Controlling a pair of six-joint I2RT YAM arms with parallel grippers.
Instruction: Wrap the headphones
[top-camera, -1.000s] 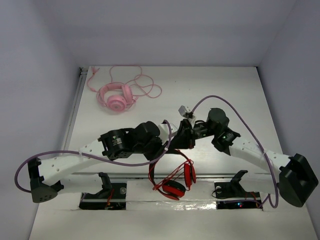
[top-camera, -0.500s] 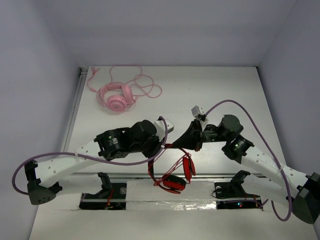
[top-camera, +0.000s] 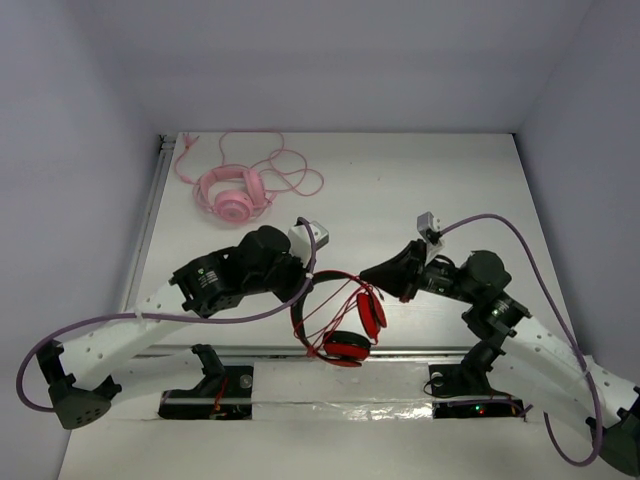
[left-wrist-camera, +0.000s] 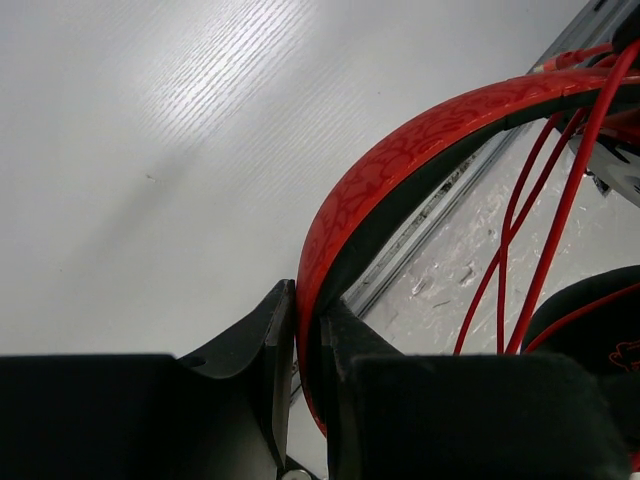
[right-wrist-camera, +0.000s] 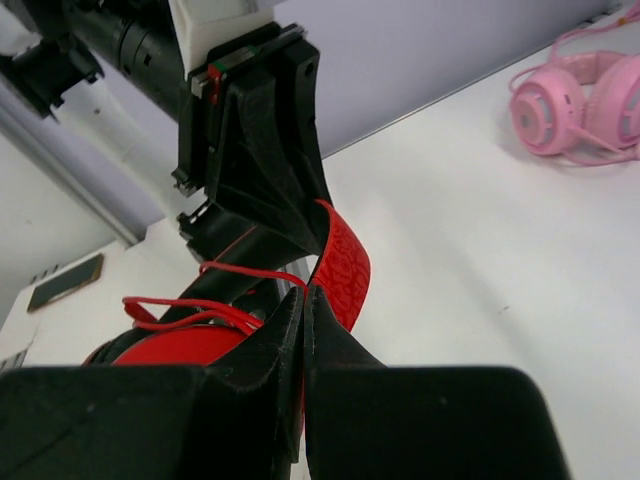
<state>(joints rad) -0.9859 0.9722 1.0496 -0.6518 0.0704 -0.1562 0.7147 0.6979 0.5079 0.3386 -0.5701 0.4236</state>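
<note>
The bare tabletop lies below and outward of my left gripper, clear of the bar, so the gripper will move outward and down to release the headphones there.
The red headphones (top-camera: 346, 347) hang above the table's near edge between both arms. My left gripper (top-camera: 310, 284) is shut on their red-and-black headband (left-wrist-camera: 400, 170), which runs up and right from between the jaws (left-wrist-camera: 308, 335). Several strands of the thin red cable (left-wrist-camera: 560, 190) cross the open arc, and one ear cup (left-wrist-camera: 590, 310) shows at the lower right. My right gripper (top-camera: 370, 272) sits just right of the headband (right-wrist-camera: 345, 265). It is shut (right-wrist-camera: 305, 292) on the cable (right-wrist-camera: 250, 270), which meets its tips from the left. A red ear cup (right-wrist-camera: 170, 345) lies below.
Pink headphones (top-camera: 235, 194) with a looped pink cable lie at the table's far left, also seen in the right wrist view (right-wrist-camera: 580, 105). A metal rail (top-camera: 420, 352) and foil strip run along the near edge. Walls enclose three sides.
My right gripper has closed on the cable and drawn back to the right. The left arm has turned the headphones, so the headband arc now faces left.
</note>
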